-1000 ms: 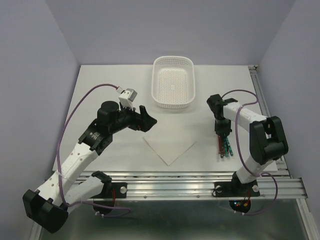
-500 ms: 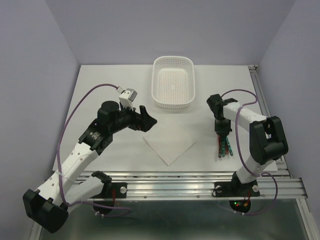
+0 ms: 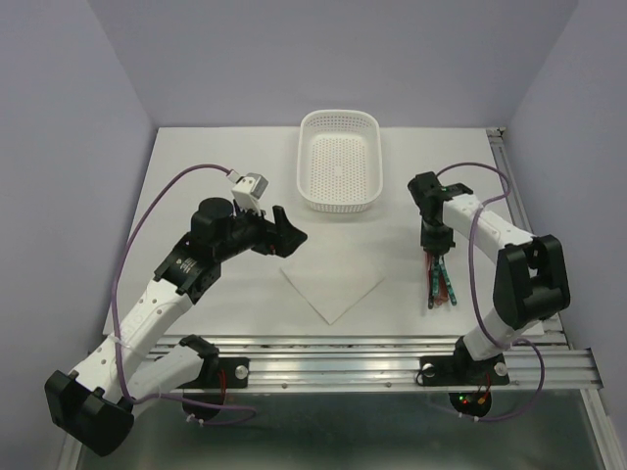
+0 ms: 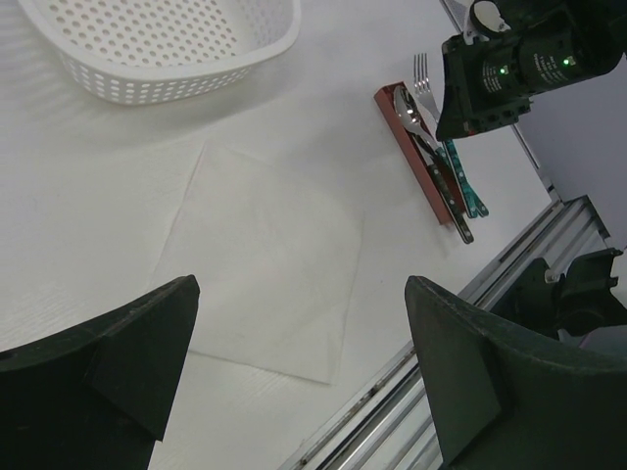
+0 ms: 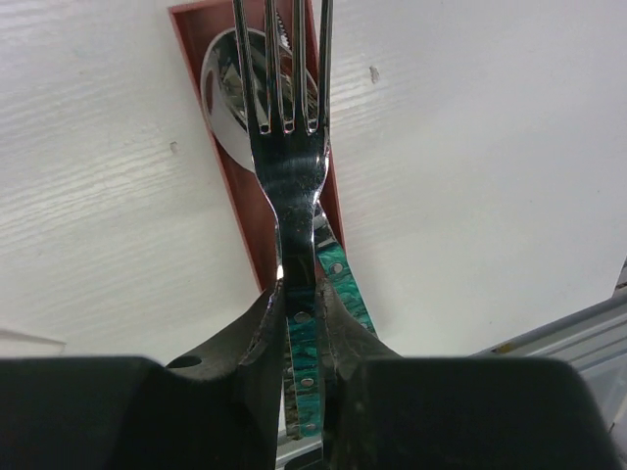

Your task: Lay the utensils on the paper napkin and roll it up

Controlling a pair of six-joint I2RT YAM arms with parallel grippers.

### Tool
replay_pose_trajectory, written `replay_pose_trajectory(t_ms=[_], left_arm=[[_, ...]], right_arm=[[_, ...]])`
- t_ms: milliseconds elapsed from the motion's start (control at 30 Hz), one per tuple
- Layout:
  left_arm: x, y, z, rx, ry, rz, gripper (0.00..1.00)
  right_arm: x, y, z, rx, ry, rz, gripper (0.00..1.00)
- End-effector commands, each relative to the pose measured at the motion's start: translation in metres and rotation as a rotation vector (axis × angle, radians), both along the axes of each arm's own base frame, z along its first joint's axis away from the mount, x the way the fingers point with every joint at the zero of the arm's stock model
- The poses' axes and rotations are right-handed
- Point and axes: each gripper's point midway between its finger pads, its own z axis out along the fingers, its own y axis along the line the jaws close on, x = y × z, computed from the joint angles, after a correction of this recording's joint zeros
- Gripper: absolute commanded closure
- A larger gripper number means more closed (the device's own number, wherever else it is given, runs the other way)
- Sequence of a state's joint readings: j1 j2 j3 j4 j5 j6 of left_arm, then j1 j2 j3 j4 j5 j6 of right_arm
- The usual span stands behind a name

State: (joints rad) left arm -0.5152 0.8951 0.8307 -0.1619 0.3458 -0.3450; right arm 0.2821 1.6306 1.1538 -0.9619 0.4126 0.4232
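Next I need to bring my right gripper left in the top view, then down over the napkin's far half [image 3: 337, 258], to release the fork, as the napkin lies bare.
The utensils [image 3: 439, 282] lie bunched at the table's right. My right gripper [image 3: 436, 258] is shut on the green handle of a silver fork [image 5: 289, 147], whose tines point away from the camera. Under the fork lies the spoon, its shiny bowl [image 5: 223, 88] resting on a red flat piece [image 5: 238, 215]; a second green handle [image 5: 343, 279] runs beside the fingers. From the left wrist the same bundle [image 4: 431, 147] shows. The paper napkin [image 3: 331, 284] lies flat as a diamond mid-table. My left gripper [image 3: 289, 230] hangs open above the napkin's [image 4: 265, 255] far-left corner, holding nothing.
A white perforated basket [image 3: 304, 176] stands at the back centre, its near wall [image 4: 196, 78] just beyond the napkin. An aluminium rail [image 3: 392, 343] runs along the near table edge, close in front of the utensils. Purple cables loop off both arms.
The right gripper has narrowed onto the fork handle, and the right arm's wrist and cable loop have shifted slightly up and right. The left arm has not moved.
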Motion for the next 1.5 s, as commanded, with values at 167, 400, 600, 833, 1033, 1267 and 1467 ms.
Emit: replay_pose_trajectory(t_ms=[167,400,600,833,1033,1267,1467], left_arm=[[0.014,0.011,0.022,-0.014,-0.05,0.103,0.02],[0.025,0.027,0.022,0.008,-0.069,0.218,0.02],[0.026,0.037,0.018,0.022,-0.064,0.265,0.02],[0.025,0.043,0.017,0.027,-0.065,0.293,0.02],[0.026,0.041,0.017,0.024,-0.061,0.289,0.02],[0.026,0.042,0.016,0.028,-0.062,0.29,0.02],[0.026,0.041,0.016,0.025,-0.062,0.289,0.02]], right_arm=[[0.028,0.044,0.053,0.224,-0.218,0.024,0.99],[0.044,0.147,0.068,0.447,-0.381,0.098,0.99],[0.059,0.234,0.054,0.527,-0.436,0.156,0.99],[0.067,0.273,0.029,0.523,-0.39,0.226,0.99],[0.067,0.283,0.015,0.518,-0.348,0.255,0.99],[0.062,0.286,0.001,0.489,-0.264,0.306,0.99],[0.057,0.28,-0.01,0.448,-0.213,0.325,0.99]])
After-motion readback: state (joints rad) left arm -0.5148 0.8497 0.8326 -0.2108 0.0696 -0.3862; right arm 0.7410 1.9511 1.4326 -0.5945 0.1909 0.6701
